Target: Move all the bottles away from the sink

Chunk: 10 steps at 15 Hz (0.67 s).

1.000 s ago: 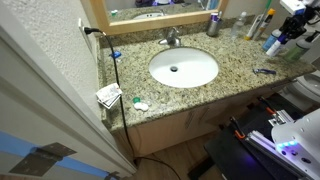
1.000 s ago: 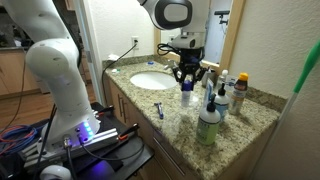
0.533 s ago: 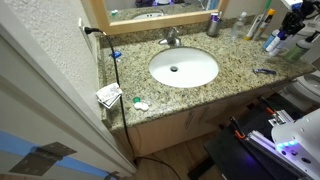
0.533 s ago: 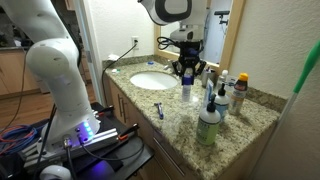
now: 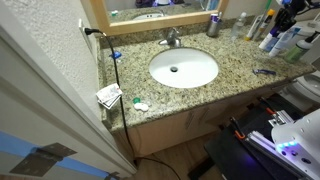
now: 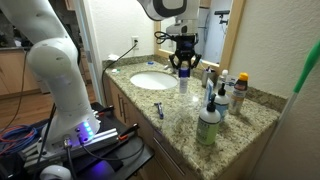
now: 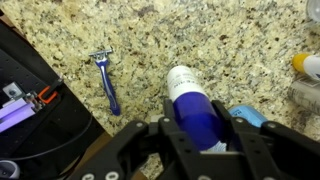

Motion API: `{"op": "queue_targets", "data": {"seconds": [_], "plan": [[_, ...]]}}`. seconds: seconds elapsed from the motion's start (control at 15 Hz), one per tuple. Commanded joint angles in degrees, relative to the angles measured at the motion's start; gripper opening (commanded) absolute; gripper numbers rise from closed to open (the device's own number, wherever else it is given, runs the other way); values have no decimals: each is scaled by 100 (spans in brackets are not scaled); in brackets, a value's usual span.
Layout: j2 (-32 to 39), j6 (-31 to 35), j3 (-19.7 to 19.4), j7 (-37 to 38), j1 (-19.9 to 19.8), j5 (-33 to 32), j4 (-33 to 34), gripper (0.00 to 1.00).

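The white bottle with the blue cap still hangs above the counter; my gripper should next lower it toward the green bottle, onto the bare granite (image 6: pixel 187 117) beside the razor, and release it.
My gripper (image 7: pixel 195 128) is shut on a white bottle with a blue cap (image 7: pixel 190 103), one finger on each side of its blue cap. In both exterior views the gripper (image 6: pixel 184 68) holds this bottle (image 6: pixel 184 84) upright, a little above the granite counter (image 6: pixel 170 125) beside the white sink (image 6: pixel 150 80). From the opposite side, the held bottle (image 5: pixel 283 42) hangs to the right of the sink (image 5: pixel 183 68). A green bottle (image 6: pixel 208 125) stands near the counter's front. A dark pump-top bottle (image 6: pixel 211 96) stands among a cluster of toiletries.
A blue razor (image 7: pixel 105 80) lies on the counter between the sink and the counter's edge. A second blue item (image 7: pixel 252 117) sits just beside one finger. The chrome faucet (image 5: pixel 172 38) and a grey metal cup (image 5: pixel 213 25) stand behind the basin. A mirror lines the back wall.
The gripper has risen with the white bottle in it, lifting the bottle off the counter. The other bottles have not moved.
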Motion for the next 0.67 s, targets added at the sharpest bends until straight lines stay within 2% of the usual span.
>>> {"op": "queue_targets", "data": {"seconds": [0.0,0.53,0.6], "plan": [[1,-16,-2,-5,-7,2,13,41],[2,-16,-5,-5,-8,2,13,41],[2,-16,-5,-5,-8,2,13,16]]}}
